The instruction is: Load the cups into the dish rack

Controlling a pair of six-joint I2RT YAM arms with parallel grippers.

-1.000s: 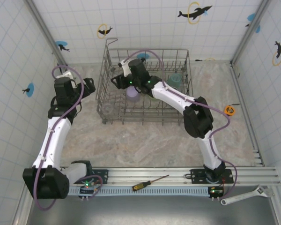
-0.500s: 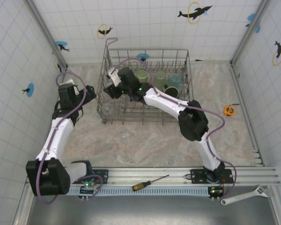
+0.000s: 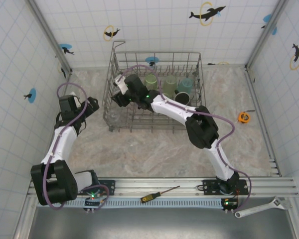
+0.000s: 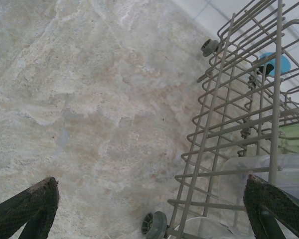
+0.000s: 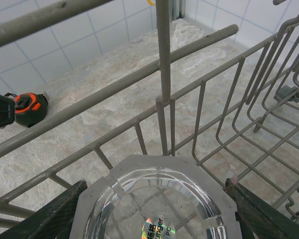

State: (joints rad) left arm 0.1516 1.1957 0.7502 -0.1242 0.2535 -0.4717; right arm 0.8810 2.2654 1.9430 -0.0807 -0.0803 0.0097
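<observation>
My right gripper lowers the upturned clear cup toward the dish rack's end next and releases it there. The dish rack's wire bottom lies below beside that end.
The dish rack (image 3: 157, 55) stands at the back middle of the table. Inside it are two pale green cups (image 3: 151, 79), a teal cup (image 3: 185, 84), a black mug (image 3: 182, 96) and a clear cup (image 3: 113, 115) in the front-left corner. My right gripper (image 3: 118, 96) reaches into the rack's left end. It is shut on a clear cup (image 5: 157, 164), whose stickered base faces the wrist camera, just inside the rack's wire wall (image 5: 162, 59). My left gripper (image 3: 92, 105) hangs wide open and empty over bare table left of the rack (image 4: 229, 124).
An orange tape measure (image 3: 244, 117) lies right of the rack. A screwdriver (image 3: 159, 193) and a wrench (image 3: 261, 207) lie by the base rail. Tiled walls close in the left, back and right. A rack wheel (image 4: 154, 225) sits near my left fingers.
My right arm has moved a little to the left and front over the rack with the clear cup in its grip. My left arm has drawn back toward the near left, gripper still open.
</observation>
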